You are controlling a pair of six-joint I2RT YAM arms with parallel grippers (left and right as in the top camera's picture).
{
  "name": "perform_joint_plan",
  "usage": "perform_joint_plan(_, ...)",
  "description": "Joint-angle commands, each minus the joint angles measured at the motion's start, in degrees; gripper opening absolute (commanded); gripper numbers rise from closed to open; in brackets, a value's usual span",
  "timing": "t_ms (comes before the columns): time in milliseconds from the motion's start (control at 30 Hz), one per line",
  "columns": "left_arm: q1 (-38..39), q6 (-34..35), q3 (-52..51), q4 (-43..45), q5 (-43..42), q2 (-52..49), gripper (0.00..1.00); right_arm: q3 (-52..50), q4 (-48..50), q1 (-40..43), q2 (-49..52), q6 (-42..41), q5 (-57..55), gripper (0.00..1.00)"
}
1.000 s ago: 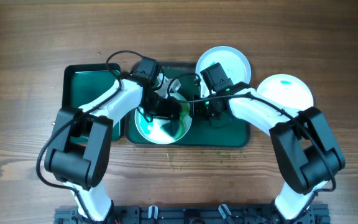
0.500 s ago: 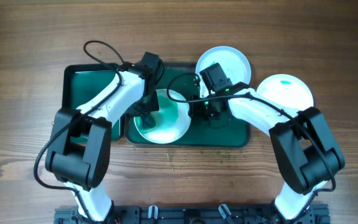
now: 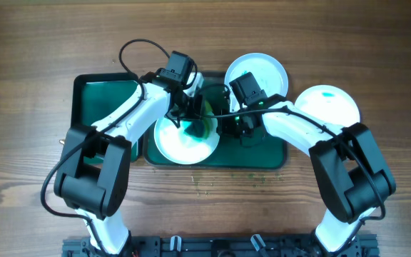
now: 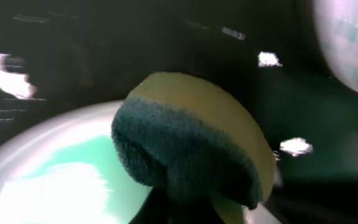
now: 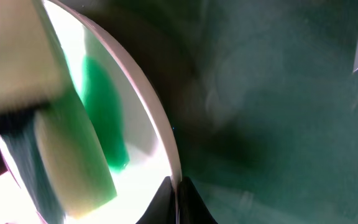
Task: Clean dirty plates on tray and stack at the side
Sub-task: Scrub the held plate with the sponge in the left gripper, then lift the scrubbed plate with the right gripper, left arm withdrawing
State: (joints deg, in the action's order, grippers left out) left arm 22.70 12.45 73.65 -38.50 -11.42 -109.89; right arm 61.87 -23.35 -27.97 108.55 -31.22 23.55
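Observation:
My right gripper will lift, carry the plate across and lower it onto the white plate [image 3: 328, 107] beside the tray, since that lies to the gripper's right in the overhead view.
A white plate [image 3: 177, 146] with green smears lies tilted on the left part of the dark green tray [image 3: 266, 153]. My left gripper [image 3: 190, 118] is shut on a green and yellow sponge [image 4: 191, 149] and presses it on the plate's upper right part [image 4: 55, 180]. My right gripper [image 3: 228, 128] is shut on the plate's right rim [image 5: 160, 130], its fingertips [image 5: 178, 190] pinching the edge. A second white plate [image 3: 259, 70] lies at the tray's far edge. A third white plate [image 3: 328, 107] with a teal smear lies on the table to the right.
A smaller dark green bin [image 3: 98, 107] stands left of the tray. Green crumbs [image 3: 205, 184] lie on the wooden table in front of the tray. The left arm's cable [image 3: 130, 53] loops above the bin.
My left gripper has swept the sponge from the plate's left side up to its upper right. The plate shows more white. The right gripper has stayed on the rim.

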Motion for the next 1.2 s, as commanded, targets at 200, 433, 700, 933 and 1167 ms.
perform_joint_plan(200,-1.1,16.6,2.8,-12.7,27.6,-0.6,0.04,0.5,-0.3,0.1,0.9,-0.2,-1.2,0.04)
perform_joint_plan(433,-4.8,14.0,20.8,-32.7,9.9,1.2,0.04,0.5,-1.4,0.1,0.6,0.0,-1.0,0.04)
perform_joint_plan(700,-12.7,10.3,29.3,-35.7,10.2,3.7,0.04,0.6,-8.1,-2.9,-10.0,3.1,-21.2,0.05)
perform_joint_plan(933,-13.4,10.3,29.3,-35.0,10.6,3.7,0.04,0.8,-13.4,-13.9,-19.6,3.7,-54.3,0.04)
perform_joint_plan(1167,-13.4,10.3,29.3,-35.1,10.6,3.7,0.04,0.8,-16.5,-23.0,-22.9,8.5,-80.2,0.04)
